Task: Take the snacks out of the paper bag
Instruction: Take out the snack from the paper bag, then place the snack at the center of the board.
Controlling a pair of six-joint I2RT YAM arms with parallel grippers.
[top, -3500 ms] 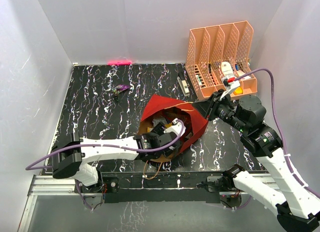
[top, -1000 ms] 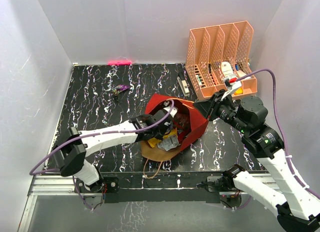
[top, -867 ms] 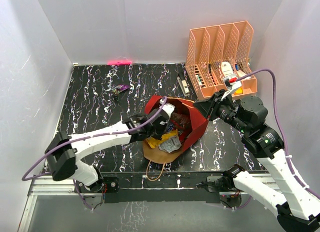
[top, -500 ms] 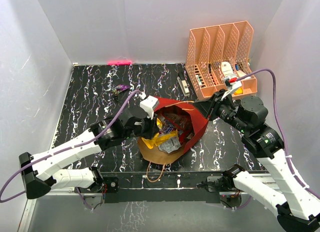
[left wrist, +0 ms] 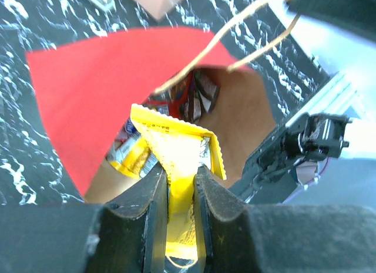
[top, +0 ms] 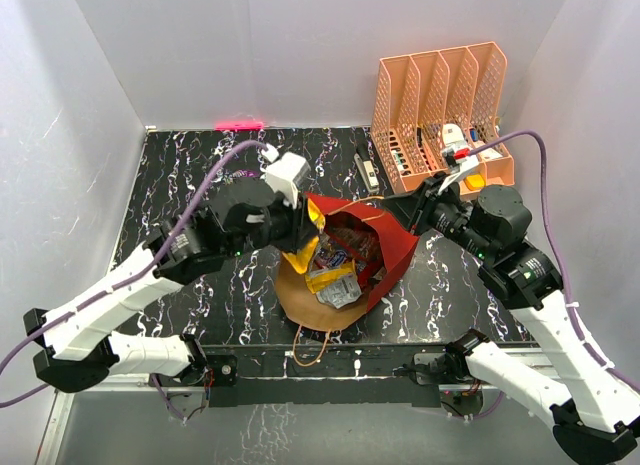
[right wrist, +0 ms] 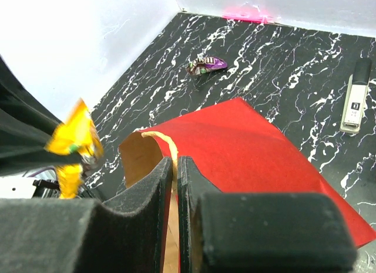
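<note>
My left gripper swings off the bag (top: 388, 237), left in the top view and down to the bare tabletop by the purple packet next, and releases there.
The paper bag (top: 388, 237), red outside and brown inside, lies on its side with its mouth facing the near left. Several snacks (top: 335, 277) show in the mouth. My left gripper (top: 298, 233) hangs above the mouth's left rim, shut on a yellow packet (top: 302, 255). The left wrist view shows that packet (left wrist: 176, 147) pinched between the fingers (left wrist: 154, 196), over the bag (left wrist: 100, 91) and its snacks (left wrist: 134, 155). My right gripper (top: 413, 213) is shut on the bag's cord handle (right wrist: 170, 147) at the rim, with the bag's red side (right wrist: 252, 144) beyond. One purple packet (top: 243, 175) lies on the table.
An orange slotted rack (top: 440, 100) with white and dark items stands at the back right. A small stapler-like object (top: 367, 171) lies left of it, also in the right wrist view (right wrist: 355, 100). White walls close the black marbled table (top: 180, 195) on three sides.
My left gripper has risen up and back out of the bag's mouth, lifting the yellow packet with it. The right gripper still holds the cord handle; the bag's mouth stands about as open as before.
</note>
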